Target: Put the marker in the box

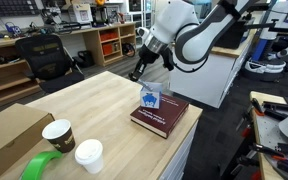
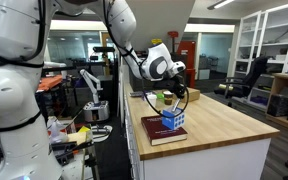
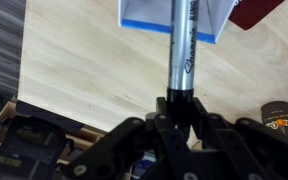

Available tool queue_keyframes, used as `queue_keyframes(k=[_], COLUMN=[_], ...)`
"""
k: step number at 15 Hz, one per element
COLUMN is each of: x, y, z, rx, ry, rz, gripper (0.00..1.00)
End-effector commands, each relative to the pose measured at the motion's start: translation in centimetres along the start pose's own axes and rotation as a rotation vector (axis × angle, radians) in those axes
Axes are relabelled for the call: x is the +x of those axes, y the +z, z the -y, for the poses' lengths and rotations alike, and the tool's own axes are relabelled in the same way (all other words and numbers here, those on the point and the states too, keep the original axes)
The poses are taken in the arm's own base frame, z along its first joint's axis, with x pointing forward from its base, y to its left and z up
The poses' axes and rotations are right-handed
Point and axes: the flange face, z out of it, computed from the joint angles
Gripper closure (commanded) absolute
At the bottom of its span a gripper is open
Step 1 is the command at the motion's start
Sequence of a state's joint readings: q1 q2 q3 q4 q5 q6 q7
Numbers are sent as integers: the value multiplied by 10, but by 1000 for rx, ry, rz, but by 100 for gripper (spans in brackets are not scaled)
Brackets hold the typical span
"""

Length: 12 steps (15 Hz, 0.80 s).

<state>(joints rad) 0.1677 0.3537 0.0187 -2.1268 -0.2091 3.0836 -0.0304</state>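
Observation:
My gripper needs to lower toward the box's open top [image 3: 169, 8] next and release the marker there, because the marker [image 3: 183, 45] points across the blue rim toward the inside.
My gripper [image 3: 178, 100] is shut on the marker [image 3: 183, 45], a slim grey pen with a dark end, which points away from the wrist toward the small light-blue and white box [image 3: 144, 15]. In both exterior views the box [image 1: 150, 98] [image 2: 174, 120] stands on a maroon book [image 1: 162, 117] [image 2: 156, 131] on the wooden table. The gripper [image 1: 139, 71] [image 2: 177, 97] hangs above the box, slightly to one side. The marker can be made out in both exterior views, angled down into the box.
A brown cardboard box [image 1: 9, 135], a green tape roll [image 1: 39, 166] and two paper cups [image 1: 58, 133] [image 1: 89, 155] sit at one end of the table [image 1: 94, 105]. A table edge runs close to the book. Lab chairs and shelves stand beyond.

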Motion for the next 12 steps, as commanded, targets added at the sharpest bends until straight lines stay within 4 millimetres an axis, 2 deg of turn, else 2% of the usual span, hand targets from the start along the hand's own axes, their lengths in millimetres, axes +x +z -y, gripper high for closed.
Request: queue_keyframes(k=[1, 4, 5, 6, 7, 12], x=[-26, -42, -46, -50, -54, -66], y=[-8, -7, -7, -7, -7, -11], z=[-2, -4, -3, -3, -2, 10], rx=[-7, -10, -9, -9, -7, 6], ry=[70, 100, 108, 115, 122, 134], rz=[-65, -99, -110, -119, -127, -139], gripper=[93, 92, 77, 49, 49, 19])
